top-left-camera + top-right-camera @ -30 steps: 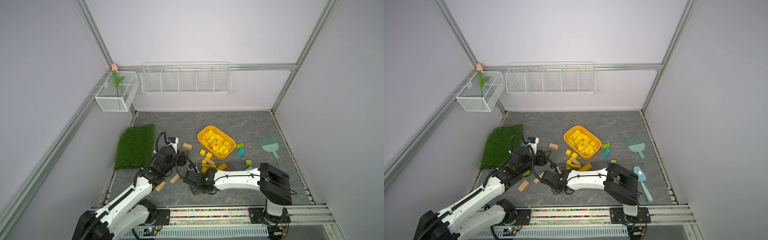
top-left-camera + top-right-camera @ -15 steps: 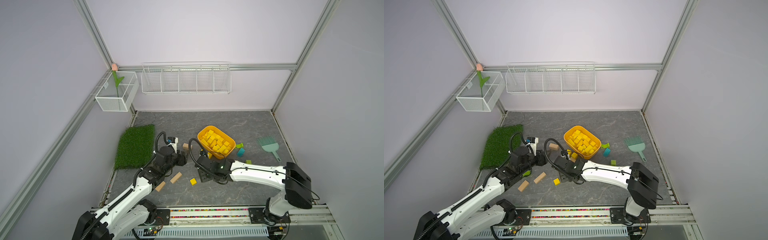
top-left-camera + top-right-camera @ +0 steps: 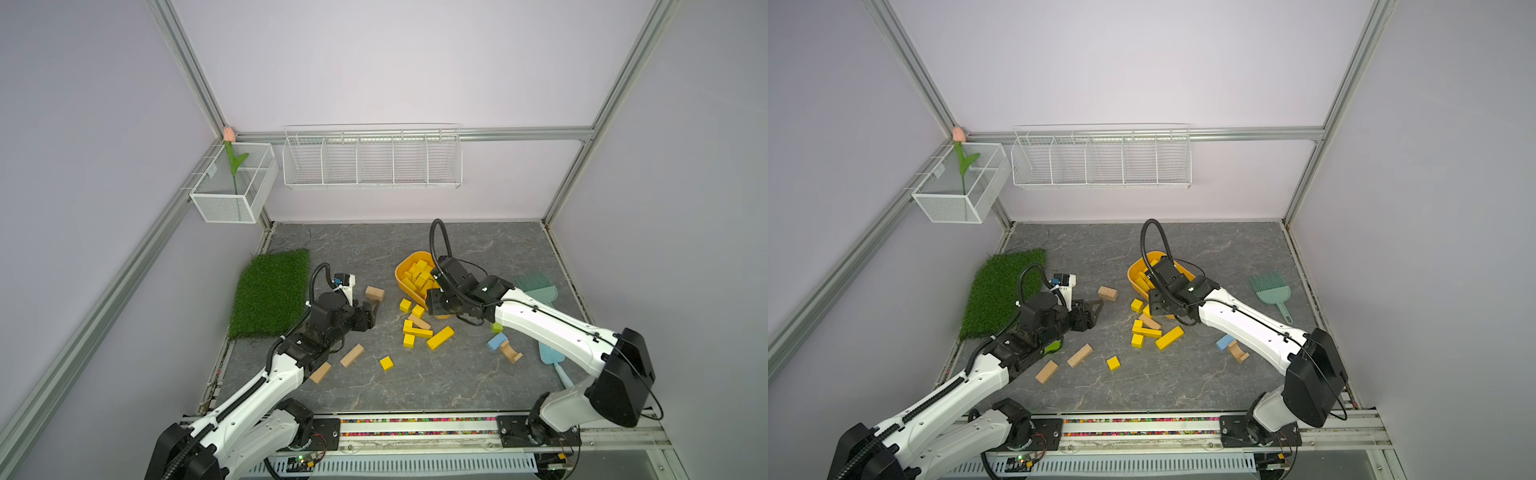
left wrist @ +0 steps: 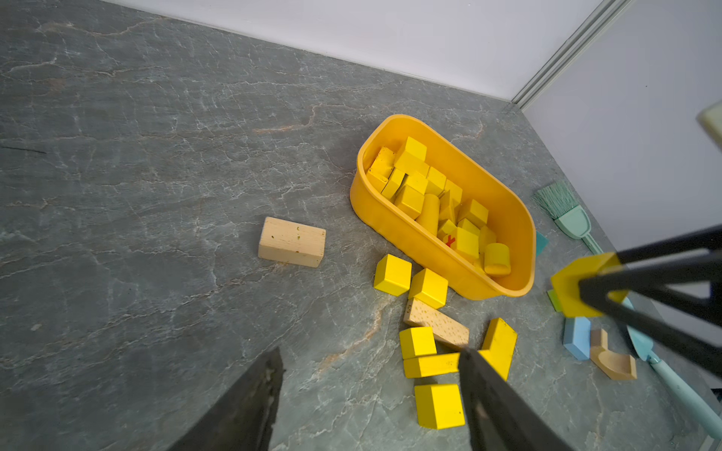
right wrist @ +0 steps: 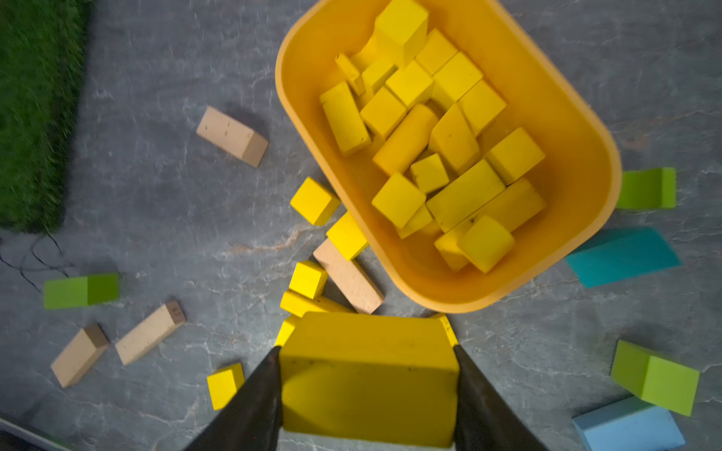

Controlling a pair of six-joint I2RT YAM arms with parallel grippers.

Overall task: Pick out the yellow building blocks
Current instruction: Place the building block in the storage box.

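I will move my right gripper outward over the tub's far end, lower the large block inside and let go of it, because the tub already holds yellow blocks.
Many yellow building blocks fill the yellow-orange tub, also seen in the left wrist view. Several more yellow blocks lie loose on the floor just in front of the tub in both top views, and a lone cube sits nearer the front. My right gripper is shut on a large yellow block, held above the floor at the tub's near end. My left gripper stands open and empty left of the loose blocks.
Tan blocks lie near the left arm, and another lies among the yellow ones. A blue block, tan arch and green block lie under the right arm. Grass mat left; brush and scoop right.
My right arm has carried the yellow block back and to the right, from the front middle to the tub's near end. My left gripper's jaws have stayed open.
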